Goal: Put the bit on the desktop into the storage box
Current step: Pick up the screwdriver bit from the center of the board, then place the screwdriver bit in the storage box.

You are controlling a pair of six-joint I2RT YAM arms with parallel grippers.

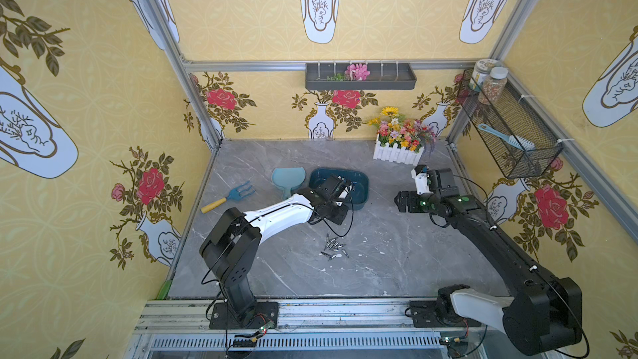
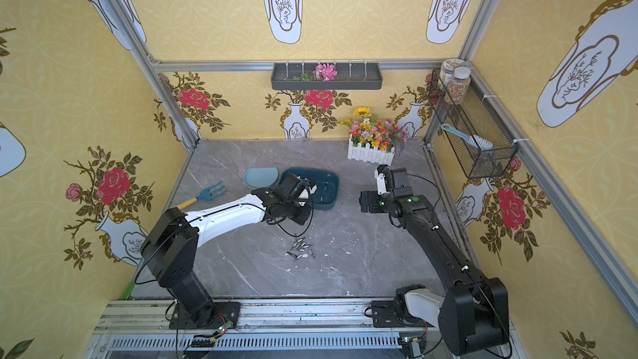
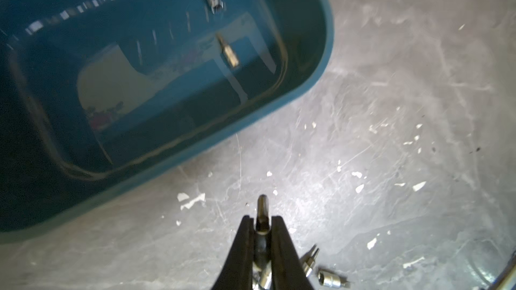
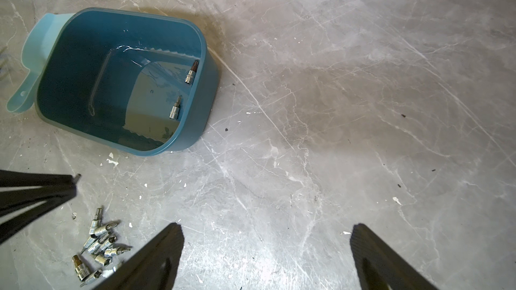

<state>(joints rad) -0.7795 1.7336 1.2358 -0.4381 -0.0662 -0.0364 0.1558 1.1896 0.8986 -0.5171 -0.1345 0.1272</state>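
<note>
The storage box's bottom is farther outward than my fingers, so my left gripper should move outward past the storage box's near rim and release the bit over that bottom.
My left gripper (image 3: 262,218) is shut on a small metal bit (image 3: 262,205) whose tip sticks out past the fingertips. It hangs over the grey desktop (image 1: 379,264), between the near rim of the dark teal storage box (image 3: 321,59) and a pile of several loose bits (image 1: 333,246). In the right wrist view the same gripper (image 4: 73,182) shows beside the pile of bits (image 4: 97,244). Two bits (image 4: 192,72) (image 4: 175,108) lie inside the storage box (image 4: 206,79). My right gripper (image 4: 265,232) stands open and empty over bare desktop, to the right of the box.
A light blue dustpan (image 1: 288,179) touches the box's left side, and a blue garden fork (image 1: 229,196) lies further left. A white fence planter with flowers (image 1: 400,148) stands at the back right. A wire basket (image 1: 511,132) hangs on the right wall. White flecks dot the desktop.
</note>
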